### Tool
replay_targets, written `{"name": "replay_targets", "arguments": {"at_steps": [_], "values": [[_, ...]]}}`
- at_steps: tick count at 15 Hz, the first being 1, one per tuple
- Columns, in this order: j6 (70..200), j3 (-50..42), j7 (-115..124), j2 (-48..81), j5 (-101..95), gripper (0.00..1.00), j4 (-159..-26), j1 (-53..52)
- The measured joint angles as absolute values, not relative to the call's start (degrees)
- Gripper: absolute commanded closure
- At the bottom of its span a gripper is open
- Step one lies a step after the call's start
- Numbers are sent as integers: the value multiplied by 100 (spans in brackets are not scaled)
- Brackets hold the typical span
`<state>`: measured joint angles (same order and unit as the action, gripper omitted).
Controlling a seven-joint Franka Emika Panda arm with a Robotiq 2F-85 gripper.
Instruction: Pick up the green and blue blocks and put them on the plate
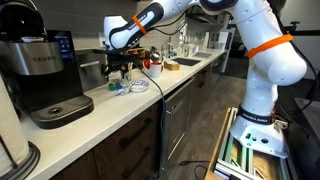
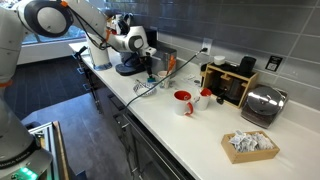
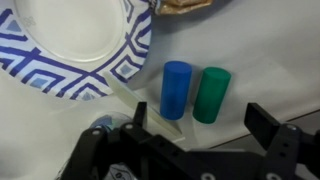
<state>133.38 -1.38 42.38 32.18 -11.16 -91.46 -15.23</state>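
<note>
Next, my open gripper moves down around the blue and green blocks and closes on the pair.
In the wrist view a blue block (image 3: 175, 88) and a green block (image 3: 211, 93) lie side by side on the white counter. They are short cylinders. The plate (image 3: 75, 45) is white with a blue pattern on its rim and lies at the upper left of them. My gripper (image 3: 203, 118) is open and empty, its fingers straddling the space just below the two blocks. In both exterior views the gripper (image 1: 120, 68) (image 2: 150, 62) hovers low over the counter beside the coffee maker; the plate (image 1: 133, 87) shows small there.
A black coffee maker (image 1: 40, 70) stands on the counter near the gripper. An orange-brown item (image 3: 185, 5) lies beyond the plate. A cable (image 1: 155, 80) runs across the counter. A red-and-white mug (image 2: 183, 101), a toaster (image 2: 262, 104) and a box of paper (image 2: 250, 144) stand farther along.
</note>
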Motion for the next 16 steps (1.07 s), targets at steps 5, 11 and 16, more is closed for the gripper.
{"name": "replay_targets", "arguments": {"at_steps": [5, 11, 16], "values": [[13369, -197, 4236, 3585, -1099, 0, -8801, -1509], [13368, -206, 4150, 3945, -977, 0, -8488, -1487], [13363, -196, 4080, 4139, -723, 0, -8333, -1485]]}}
